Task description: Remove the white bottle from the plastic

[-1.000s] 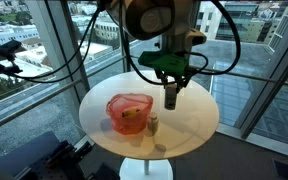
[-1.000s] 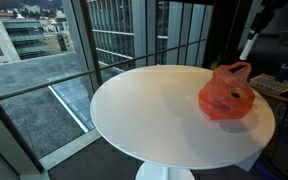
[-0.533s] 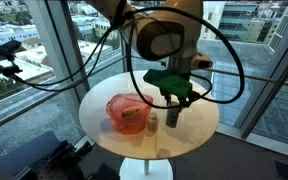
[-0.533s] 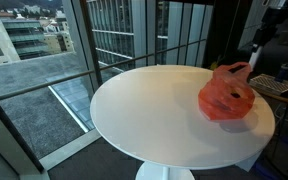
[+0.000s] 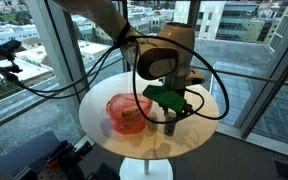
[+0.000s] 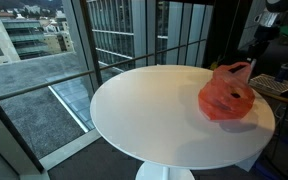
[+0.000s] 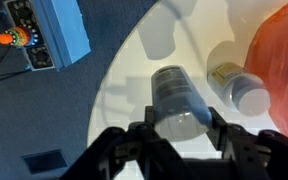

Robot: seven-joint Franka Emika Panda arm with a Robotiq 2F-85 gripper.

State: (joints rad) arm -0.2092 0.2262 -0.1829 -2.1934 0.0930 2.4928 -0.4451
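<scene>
The clear spot of bare tabletop beside the shorter bottle is below my gripper, so next I should lower my gripper down there and let go of the white bottle.
My gripper (image 7: 181,125) is shut on the white bottle (image 7: 177,95), a slender whitish bottle held upright low over the round white table (image 5: 199,128). In an exterior view the gripper (image 5: 170,116) and the white bottle (image 5: 169,125) are just beside the plastic, a red-orange translucent container (image 5: 124,108). The plastic also shows in the other views (image 6: 227,95) (image 7: 284,50). A shorter greyish-brown bottle (image 7: 236,85) stands on the table between the held bottle and the plastic. I cannot tell whether the white bottle touches the table.
Only shadows, the brown bottle and the plastic lie on the table beyond the held bottle. A blue box (image 7: 49,35) lies on the floor past the table's edge. Glass walls surround the table (image 6: 144,110). Cables hang from the arm (image 5: 164,65).
My gripper has come down with the white bottle, from well above the table to just over its surface beside the plastic. The plastic and the brown bottle have not moved.
</scene>
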